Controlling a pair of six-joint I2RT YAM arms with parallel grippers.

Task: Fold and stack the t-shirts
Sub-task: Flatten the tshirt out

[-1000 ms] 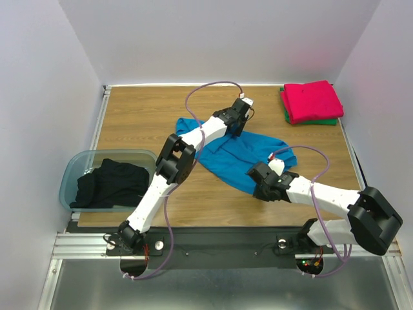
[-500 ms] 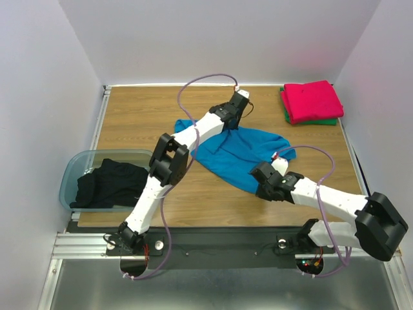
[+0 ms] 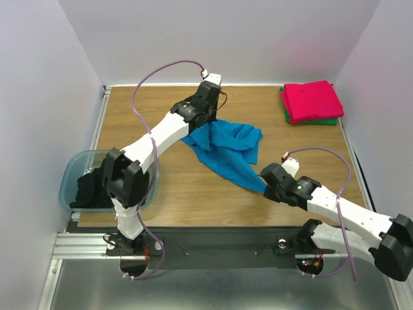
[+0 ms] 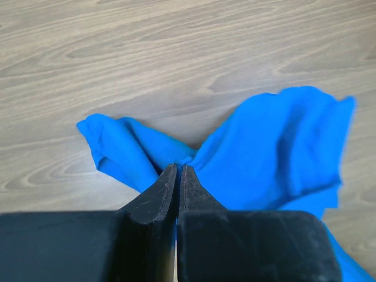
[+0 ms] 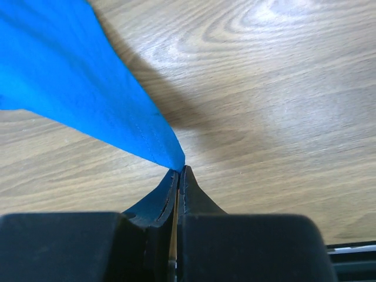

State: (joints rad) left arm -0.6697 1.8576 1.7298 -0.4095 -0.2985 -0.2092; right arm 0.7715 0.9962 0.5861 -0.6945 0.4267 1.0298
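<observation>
The blue t-shirt is crumpled, so the left gripper will next lift the bunched fold high and let it go while still well above the table.
The bright blue t-shirt (image 3: 226, 150) hangs stretched between both grippers above the middle of the table. My left gripper (image 3: 208, 121) is shut on a bunched fold at its far edge; in the left wrist view the left gripper (image 4: 179, 168) pinches blue t-shirt cloth (image 4: 276, 153) that fans out right and left. My right gripper (image 3: 266, 187) is shut on the near corner, and the right gripper (image 5: 181, 170) grips the taut tip of the blue t-shirt (image 5: 70, 88). A folded red-pink t-shirt (image 3: 313, 100) lies on a green t-shirt (image 3: 324, 121) at the far right. A black t-shirt (image 3: 97, 188) sits crumpled in the bin.
The translucent blue-grey bin (image 3: 70, 173) stands at the table's near left edge, partly behind the left arm's elbow. Pale walls close the table in at the left, back and right. A metal rail runs along the near edge.
The left gripper has shut on the blue t-shirt and drawn it left and up. The right gripper has held its corner nearly in place and lifted it slightly. The shirt now stretches between them.
</observation>
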